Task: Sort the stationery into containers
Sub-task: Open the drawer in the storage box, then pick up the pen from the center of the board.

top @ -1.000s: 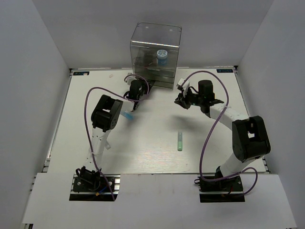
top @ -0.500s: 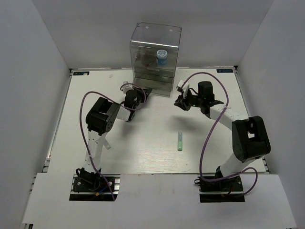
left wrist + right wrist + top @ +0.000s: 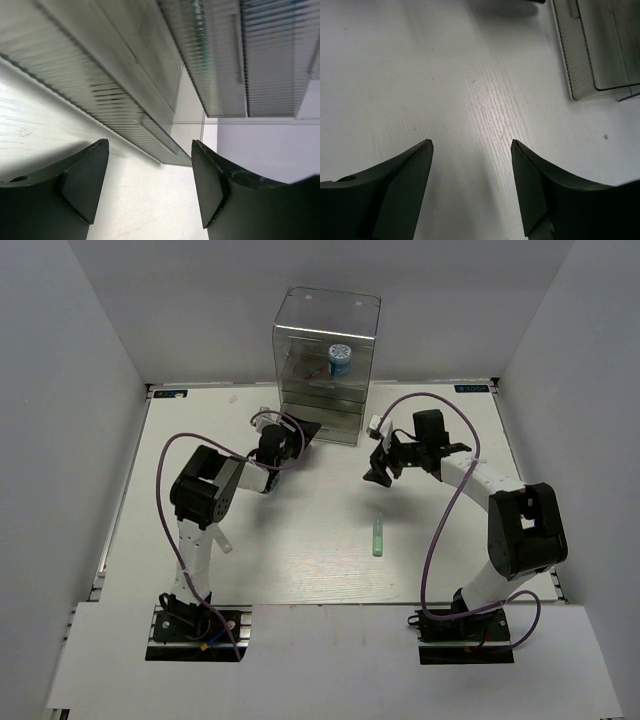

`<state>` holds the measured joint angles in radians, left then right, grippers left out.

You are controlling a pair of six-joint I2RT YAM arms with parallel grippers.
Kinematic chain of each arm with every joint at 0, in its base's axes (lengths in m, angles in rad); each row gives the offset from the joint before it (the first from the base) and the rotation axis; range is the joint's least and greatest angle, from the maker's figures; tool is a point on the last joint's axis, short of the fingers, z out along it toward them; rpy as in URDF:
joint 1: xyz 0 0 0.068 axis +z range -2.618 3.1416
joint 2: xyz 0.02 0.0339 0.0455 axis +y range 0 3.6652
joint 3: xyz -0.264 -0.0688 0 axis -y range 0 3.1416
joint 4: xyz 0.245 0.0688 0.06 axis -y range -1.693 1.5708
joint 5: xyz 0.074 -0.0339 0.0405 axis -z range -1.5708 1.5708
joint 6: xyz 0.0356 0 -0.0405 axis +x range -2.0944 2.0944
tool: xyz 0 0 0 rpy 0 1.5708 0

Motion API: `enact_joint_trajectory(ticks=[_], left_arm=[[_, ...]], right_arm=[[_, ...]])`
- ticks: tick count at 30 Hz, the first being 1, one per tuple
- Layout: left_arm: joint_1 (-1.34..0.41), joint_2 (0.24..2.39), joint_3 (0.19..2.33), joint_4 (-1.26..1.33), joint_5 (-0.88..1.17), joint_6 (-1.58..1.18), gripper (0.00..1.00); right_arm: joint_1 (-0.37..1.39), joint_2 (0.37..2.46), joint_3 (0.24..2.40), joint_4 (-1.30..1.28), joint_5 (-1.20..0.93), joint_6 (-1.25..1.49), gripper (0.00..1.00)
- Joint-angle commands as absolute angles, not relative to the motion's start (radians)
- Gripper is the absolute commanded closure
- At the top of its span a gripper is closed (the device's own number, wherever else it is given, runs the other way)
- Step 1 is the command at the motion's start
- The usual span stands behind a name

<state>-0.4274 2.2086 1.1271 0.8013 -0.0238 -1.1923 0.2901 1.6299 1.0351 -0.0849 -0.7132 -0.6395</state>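
I need to move my right gripper back and down onto the far half of the green marker (image 3: 378, 536) next, because it is lying on the tabletop outside the clear box unit (image 3: 326, 350).
The clear box unit (image 3: 326, 350) stands at the table's far middle, with grey drawers (image 3: 322, 410) at its base. A round blue-white pot (image 3: 340, 361) and some thin pens show inside it. A green marker (image 3: 378, 536) lies alone on the table, nearer the front. My left gripper (image 3: 288, 438) is open right at the unit's lower left corner. In the left wrist view the left gripper (image 3: 150, 150) holds nothing, and a ribbed drawer front (image 3: 125, 100) sits just beyond it. My right gripper (image 3: 381, 470), also seen at the wrist (image 3: 472, 145), is open over bare table.
White walls close in the table (image 3: 300, 540) on three sides. A corner of the ribbed grey drawer unit (image 3: 592, 50) shows at the upper right of the right wrist view. Purple cables loop over both arms.
Both grippers have opened. The left gripper has drawn back toward the front left, still close to the base of the drawer unit. The right gripper has shifted slightly toward the front and tipped downward.
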Motion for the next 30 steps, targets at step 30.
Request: enact_joint_trajectory(ticks=[30], left_arm=[[-0.423,1.128,0.727,-0.322,-0.218,-0.92,0.13]], right_arm=[[0.434,1.812,1.173,-1.035,-0.575,-2.499,0.35]])
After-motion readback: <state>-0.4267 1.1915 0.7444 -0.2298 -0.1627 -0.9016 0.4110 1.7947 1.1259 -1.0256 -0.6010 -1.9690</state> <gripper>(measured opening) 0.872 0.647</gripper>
